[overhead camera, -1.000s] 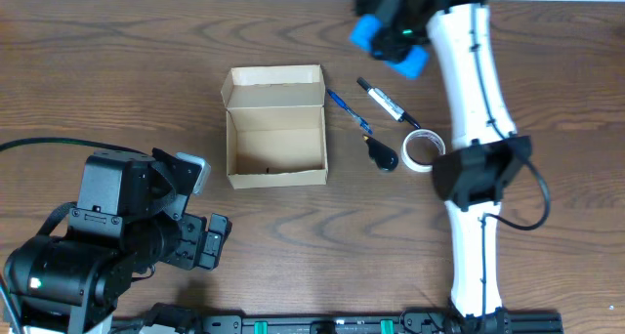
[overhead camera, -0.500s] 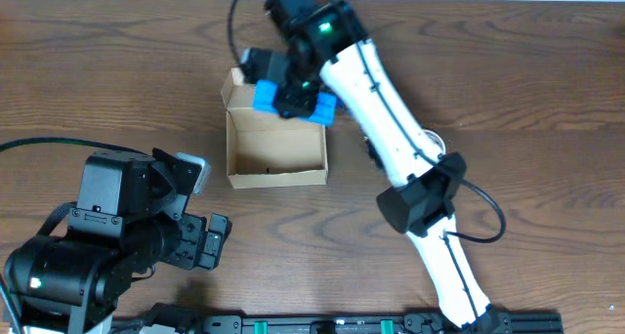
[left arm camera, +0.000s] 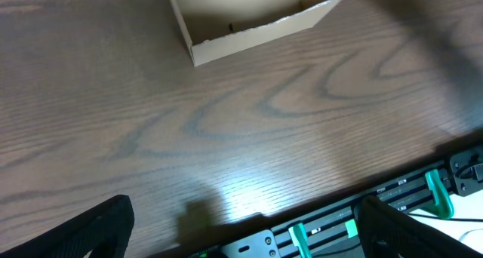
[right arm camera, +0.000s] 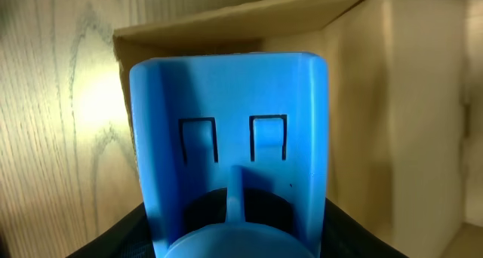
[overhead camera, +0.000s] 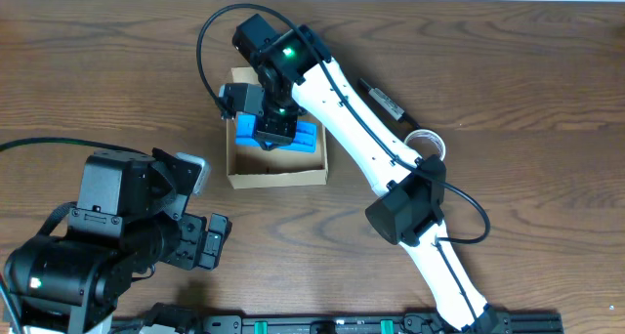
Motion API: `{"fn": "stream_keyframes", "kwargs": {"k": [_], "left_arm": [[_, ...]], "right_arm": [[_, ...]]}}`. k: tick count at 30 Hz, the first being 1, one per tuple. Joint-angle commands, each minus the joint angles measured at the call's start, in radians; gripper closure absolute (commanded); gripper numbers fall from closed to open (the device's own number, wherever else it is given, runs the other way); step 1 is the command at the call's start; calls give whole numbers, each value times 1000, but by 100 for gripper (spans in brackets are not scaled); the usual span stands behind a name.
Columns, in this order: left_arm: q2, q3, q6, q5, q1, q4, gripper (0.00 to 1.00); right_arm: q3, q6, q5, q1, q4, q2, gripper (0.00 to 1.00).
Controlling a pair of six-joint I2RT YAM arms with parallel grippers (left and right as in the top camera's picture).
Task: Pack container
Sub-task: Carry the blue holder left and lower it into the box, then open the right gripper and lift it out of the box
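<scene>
My right gripper moves back toward the box's front side and down inside next, since the box's bare bottom shows between the hanging blue object and that side.
The container (overhead camera: 277, 177) is an open tan cardboard box left of the table's middle, its flap lid (overhead camera: 237, 79) folded back. The left wrist view shows its front wall (left arm camera: 256, 33) at the top. My right gripper (overhead camera: 270, 122) reaches over the box, shut on a blue plastic object (overhead camera: 292, 136) that hangs inside the box's outline. That blue object (right arm camera: 230, 115) fills the right wrist view, with cardboard behind it and my right gripper (right arm camera: 230, 239) around its base. My left gripper (overhead camera: 211, 240) rests open near the front edge, and in its own view my left gripper (left arm camera: 249, 231) has only bare wood and part of a black rail between its fingers.
A black-and-white marker (overhead camera: 383, 99) lies right of the box. A white tape roll (overhead camera: 428, 139) shows partly behind the right arm. The table's front edge with a black rail (left arm camera: 362, 213) runs close to the left gripper.
The right arm swung from the far right side leftward, carrying the blue object to above the box and down into its outline. The left arm stayed still.
</scene>
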Motion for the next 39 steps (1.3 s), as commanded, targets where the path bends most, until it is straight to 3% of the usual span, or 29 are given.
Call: {"fn": "stream_keyframes", "kwargs": {"k": [1, 12, 27, 31, 39], "left_arm": [[-1, 17, 17, 6, 2, -4, 5], [-1, 17, 17, 6, 2, -4, 5], [-1, 17, 17, 6, 2, -4, 5], [-1, 17, 17, 6, 2, -4, 5], [-1, 17, 17, 6, 2, -4, 5]], "right_arm": [[-42, -39, -22, 21, 10, -2, 58], [-198, -39, -32, 53, 128, -2, 59], [-271, -16, 39, 77, 180, -2, 57], [-271, -16, 38, 77, 181, -2, 40], [-271, -11, 37, 77, 180, -2, 31]]}}
